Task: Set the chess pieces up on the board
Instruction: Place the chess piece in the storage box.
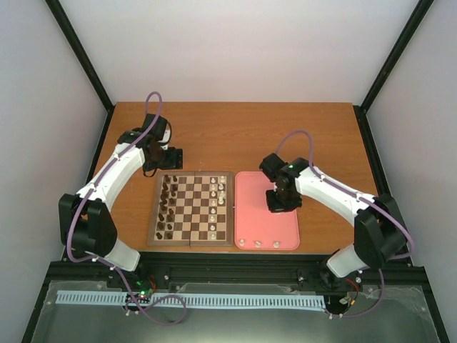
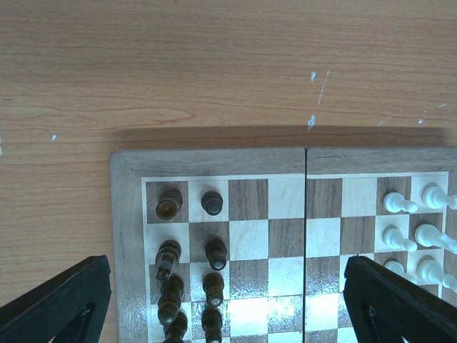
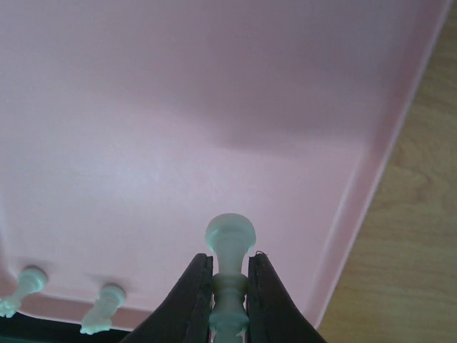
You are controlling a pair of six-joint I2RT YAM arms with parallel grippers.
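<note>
The pink tray's middle (image 1: 256, 204) (image 3: 153, 164) is clear of pieces, so I should take my right gripper over the board's white row, then return to that bare middle and release.
My right gripper (image 3: 230, 275) is shut on a cream-white chess piece (image 3: 230, 236), gripping its stem, with the rounded end sticking out past the fingertips. It hangs over the pink tray (image 3: 178, 107), toward the middle of it (image 1: 280, 202). Three more white pieces (image 1: 258, 243) lie along the tray's near edge; two of them (image 3: 25, 286) show in the right wrist view. The board (image 1: 190, 244) lies left of the tray. White pieces (image 1: 218, 196) stand along its right side and dark pieces (image 1: 166, 207) along its left. My left gripper (image 2: 228, 314) is open above the board's far edge (image 2: 128, 214).
The pink tray (image 1: 265, 225) sits flush against the board's right side. Bare wooden tabletop (image 1: 235, 132) stretches beyond both. In the left wrist view, dark pieces (image 2: 193, 264) show between the gripper's two fingers and white pieces (image 2: 418, 236) by the right finger. Black frame posts and white walls surround the table.
</note>
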